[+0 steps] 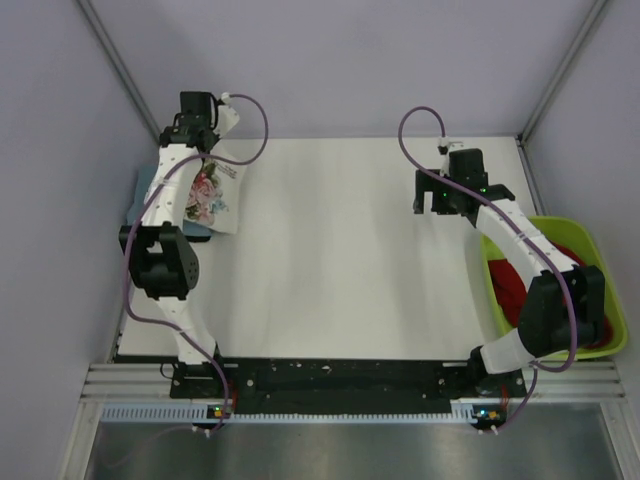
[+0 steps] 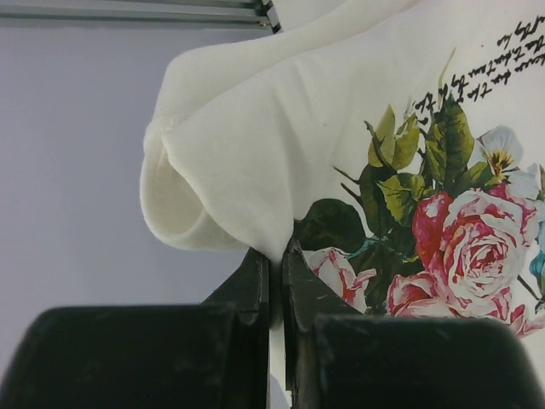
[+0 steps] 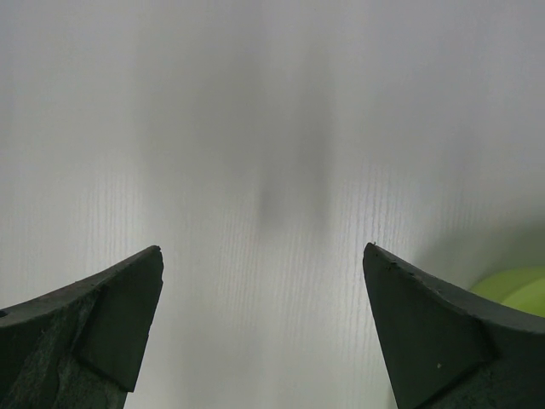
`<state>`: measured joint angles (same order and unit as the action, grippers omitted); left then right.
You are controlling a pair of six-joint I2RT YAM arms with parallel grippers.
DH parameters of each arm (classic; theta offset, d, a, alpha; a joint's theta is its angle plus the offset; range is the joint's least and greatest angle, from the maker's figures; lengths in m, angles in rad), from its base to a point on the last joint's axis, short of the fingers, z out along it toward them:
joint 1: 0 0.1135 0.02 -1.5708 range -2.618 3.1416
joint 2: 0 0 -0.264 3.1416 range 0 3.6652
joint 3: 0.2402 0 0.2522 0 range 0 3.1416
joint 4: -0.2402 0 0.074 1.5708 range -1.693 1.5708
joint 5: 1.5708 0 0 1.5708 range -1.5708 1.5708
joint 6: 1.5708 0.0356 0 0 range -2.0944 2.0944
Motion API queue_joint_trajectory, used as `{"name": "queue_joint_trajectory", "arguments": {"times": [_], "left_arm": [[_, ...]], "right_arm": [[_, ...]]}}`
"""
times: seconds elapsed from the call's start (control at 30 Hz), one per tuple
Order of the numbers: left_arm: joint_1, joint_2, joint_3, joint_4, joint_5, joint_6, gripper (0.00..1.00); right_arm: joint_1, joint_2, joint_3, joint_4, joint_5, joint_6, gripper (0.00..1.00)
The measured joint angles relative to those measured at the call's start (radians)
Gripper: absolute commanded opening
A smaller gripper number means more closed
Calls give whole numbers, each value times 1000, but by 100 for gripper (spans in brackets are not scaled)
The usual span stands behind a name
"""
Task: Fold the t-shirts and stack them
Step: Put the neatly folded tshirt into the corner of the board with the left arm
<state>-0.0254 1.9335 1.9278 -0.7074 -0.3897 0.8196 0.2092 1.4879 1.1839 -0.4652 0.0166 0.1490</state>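
I will move my left gripper left in the top view and down over the blue-grey shirt next, because the white t-shirt hangs past the blue-grey shirt's edge.
My left gripper is shut on an edge of the white t-shirt with the flower print and holds it lifted at the table's far left. In the left wrist view the fingers pinch a fold of that shirt, whose rose print hangs to the right. A blue-grey shirt lies under it at the table's left edge, mostly hidden by the arm. My right gripper is open and empty above bare table at the far right, and it also shows in the right wrist view. I see a black shirt peeking out from under the blue-grey one.
A lime-green bin stands off the table's right edge with red cloth in it. Its rim shows in the right wrist view. Grey walls close in the left, back and right sides. The white table spreads between the arms.
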Motion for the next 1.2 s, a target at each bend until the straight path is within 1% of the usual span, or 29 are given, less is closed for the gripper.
{"name": "queue_joint_trajectory", "arguments": {"times": [0.4,0.57,0.7,0.9,1.07,1.2], "left_arm": [[87,-23,0,43,-8,93,0],[109,-10,0,90,-7,113,0],[124,46,0,147,-11,134,0],[143,176,5,206,-29,160,0],[180,299,103,234,-77,171,0],[221,321,119,261,-92,177,0]], "right_arm": [[0,0,0,0,21,-3,99],[0,0,0,-2,28,-10,99],[0,0,0,-9,37,-16,99],[0,0,0,-16,47,-26,99],[0,0,0,-16,48,-35,99],[0,0,0,-16,48,-38,99]]}}
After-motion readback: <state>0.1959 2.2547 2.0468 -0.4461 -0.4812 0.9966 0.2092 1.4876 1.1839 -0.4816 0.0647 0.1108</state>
